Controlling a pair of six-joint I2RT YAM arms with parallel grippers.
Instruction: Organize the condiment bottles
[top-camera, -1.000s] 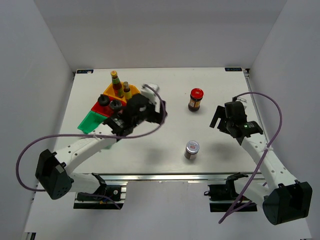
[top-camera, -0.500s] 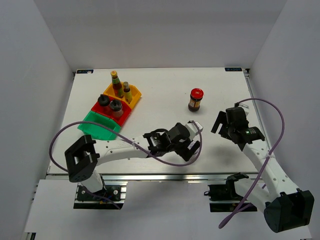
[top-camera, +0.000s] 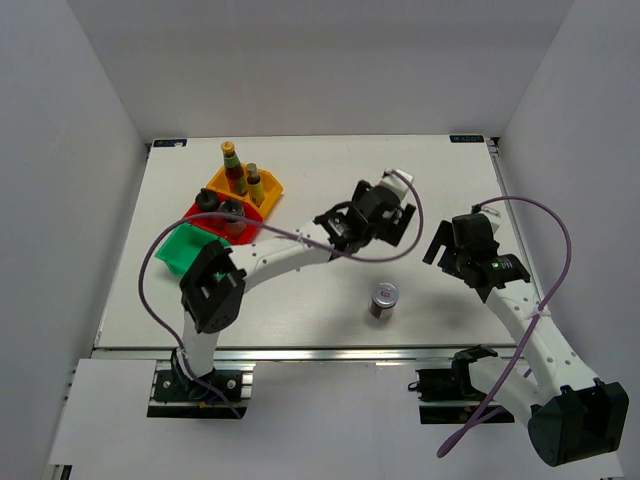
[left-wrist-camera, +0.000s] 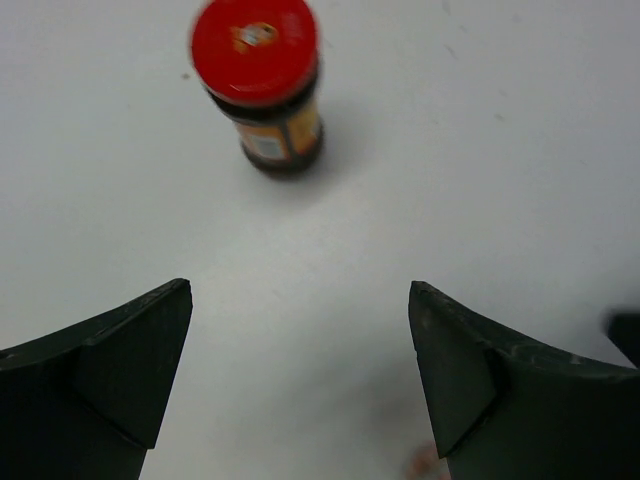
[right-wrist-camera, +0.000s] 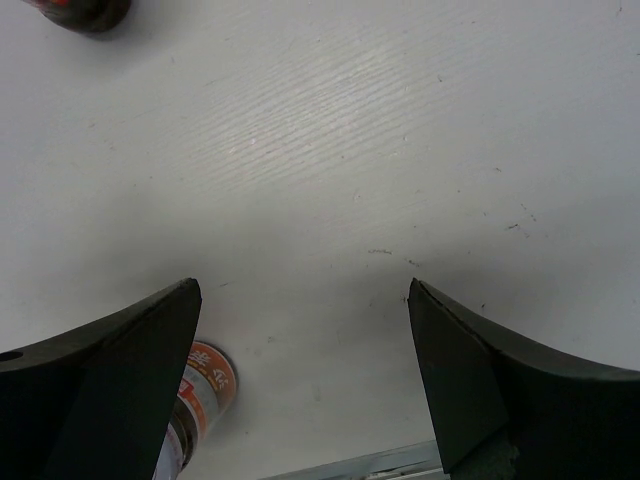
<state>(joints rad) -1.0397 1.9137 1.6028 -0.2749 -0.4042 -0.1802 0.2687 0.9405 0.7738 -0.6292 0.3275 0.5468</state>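
Observation:
The robot's left gripper should move outward and down until its fingers are on both sides of the red cap (left-wrist-camera: 255, 54), since the dark jar with the red cap stands beyond its open fingers.
The red-capped dark jar (left-wrist-camera: 257, 80) stands upright just ahead of my left gripper (left-wrist-camera: 300, 380), which is open and empty; in the top view the left gripper (top-camera: 385, 218) covers that jar. The silver-lidded jar (top-camera: 383, 298) stands near the front centre and shows beside my right gripper's left finger (right-wrist-camera: 200, 400). My right gripper (top-camera: 440, 245) is open and empty over bare table (right-wrist-camera: 300, 380). Two slim tall sauce bottles (top-camera: 232, 160) stand in the yellow tray (top-camera: 268, 190). Two black-capped shakers (top-camera: 207, 200) stand in the red tray (top-camera: 195, 213).
A green tray (top-camera: 180, 250) lies in front of the red one at the left. The left arm stretches across the table's middle from its base. White walls enclose the table on three sides.
My left arm has swung from the trays, past the front centre, to the red-capped jar. The right gripper has barely moved.

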